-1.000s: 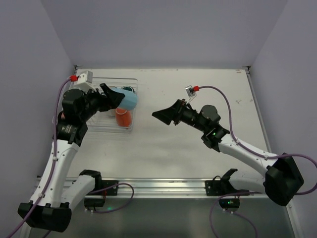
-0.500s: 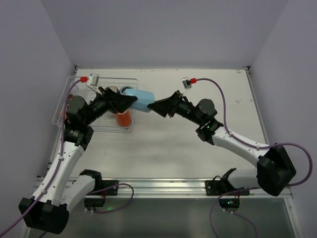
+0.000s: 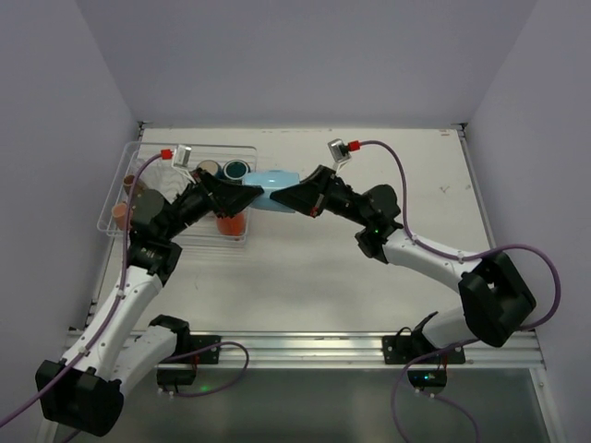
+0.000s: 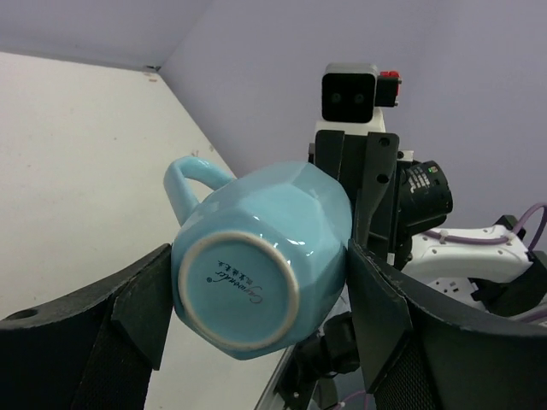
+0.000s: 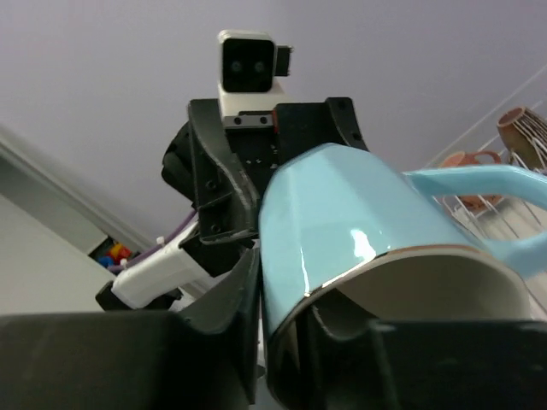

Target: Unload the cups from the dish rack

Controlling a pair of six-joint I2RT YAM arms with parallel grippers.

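Observation:
The cup hangs on its side, so my right gripper will next turn downward, lower the cup's bottom onto the clear tabletop beside the rack and release it.
A light blue cup [image 3: 274, 179] hangs on its side in the air just right of the dish rack [image 3: 118, 189]. My left gripper [image 3: 251, 195] is shut on its body, a finger [image 4: 141, 303] pressed on each side near the base [image 4: 239, 290]. My right gripper [image 3: 288, 198] is shut on the cup's rim wall [image 5: 342, 222], one finger outside [image 5: 239, 295] and one inside the mouth. An orange cup [image 3: 229, 221], a dark teal cup [image 3: 236, 170] and other small cups stay in the rack.
Small pinkish and brown cups [image 3: 122, 212] sit at the rack's left end. The rack's wires [image 5: 500, 184] and a brown cup [image 5: 523, 128] show behind the mug in the right wrist view. White table [image 3: 369, 277] stretches right of the rack.
My left arm carried the light blue cup rightward out of the rack. The right arm swung left to meet it and its jaws went from open to shut on the rim.

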